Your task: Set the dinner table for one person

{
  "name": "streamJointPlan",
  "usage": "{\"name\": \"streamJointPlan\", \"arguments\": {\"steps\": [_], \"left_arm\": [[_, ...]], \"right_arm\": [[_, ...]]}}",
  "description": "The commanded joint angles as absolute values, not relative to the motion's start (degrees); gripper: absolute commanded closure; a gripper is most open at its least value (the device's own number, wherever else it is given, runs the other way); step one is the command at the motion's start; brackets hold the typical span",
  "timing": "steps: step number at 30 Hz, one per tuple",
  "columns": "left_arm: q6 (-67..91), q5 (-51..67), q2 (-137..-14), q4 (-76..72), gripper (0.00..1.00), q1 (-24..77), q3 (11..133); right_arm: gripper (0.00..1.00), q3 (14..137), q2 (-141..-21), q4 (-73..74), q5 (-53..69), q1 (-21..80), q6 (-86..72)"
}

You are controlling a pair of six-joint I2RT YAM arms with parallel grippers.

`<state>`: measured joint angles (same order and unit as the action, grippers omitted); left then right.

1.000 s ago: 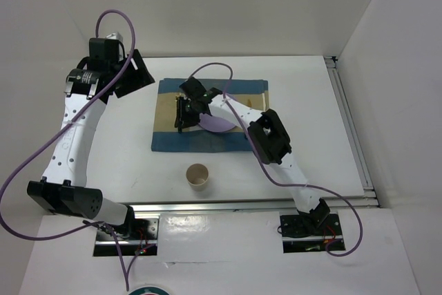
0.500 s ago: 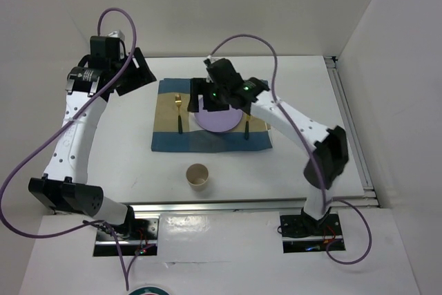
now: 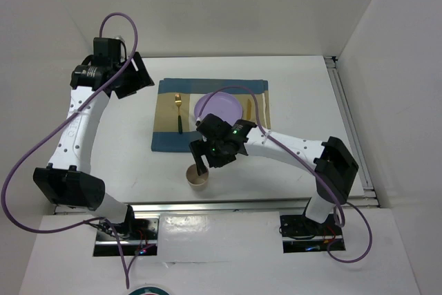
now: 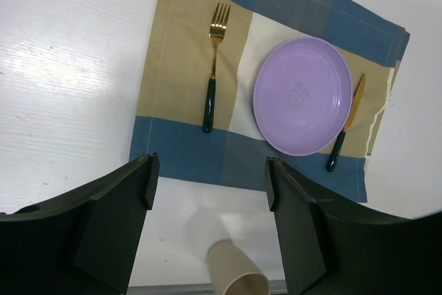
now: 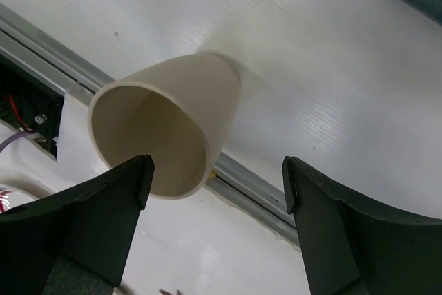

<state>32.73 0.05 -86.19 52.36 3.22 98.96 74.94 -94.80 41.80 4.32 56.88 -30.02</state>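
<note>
Next, my right gripper lowers slightly, then closes its open fingers on one side of the beige cup's rim just below them.
On the white dinner table (image 3: pixel 311 101) lies a blue-and-tan mat (image 3: pixel 166 139). A purple plate (image 3: pixel 219 108) sits on it, with a gold fork (image 3: pixel 178 112) to its left and a gold knife (image 3: pixel 248 110) to its right. A beige paper cup (image 3: pixel 199 180) stands upright near the front rail. My right gripper (image 3: pixel 202 162) is open, right above and beside the cup. In the right wrist view the cup (image 5: pixel 166 122) is off to the left of the open gripper (image 5: pixel 215 174). My left gripper (image 3: pixel 129 77) is open and empty, high over the table's far left. Its view shows plate (image 4: pixel 302 94), fork (image 4: pixel 213 67), knife (image 4: pixel 347 122) and cup (image 4: pixel 235 274).
An aluminium rail (image 3: pixel 242 204) runs along the table's near edge, just in front of the cup, and another (image 3: pixel 349 122) runs along the right edge. White walls close in the back and sides. Purple cables loop over both arms.
My right arm has swung from over the mat back toward the near edge and come up by the cup. Plate, fork and knife now lie uncovered. The left arm has hardly moved.
</note>
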Motion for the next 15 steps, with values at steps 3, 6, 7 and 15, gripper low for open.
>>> {"name": "streamJointPlan", "arguments": {"steps": [3,6,7,15], "left_arm": [[31.1,1.7,-84.5,51.0,0.20,3.2,96.9],[31.1,2.2,-83.9,50.5,0.20,3.2,96.2],[31.1,2.2,-83.9,50.4,0.20,3.2,95.7],[30.0,1.0,-83.9,50.4,0.20,3.2,95.7]], "right_arm": [[0.18,75.3,-98.3,37.3,4.0,57.3,-31.1],[0.36,75.8,-100.0,35.8,3.4,57.3,-31.7],[0.43,76.4,-100.0,35.8,2.9,57.3,-31.7],[1.00,85.1,-96.9,45.5,-9.2,54.9,-31.9]]}}
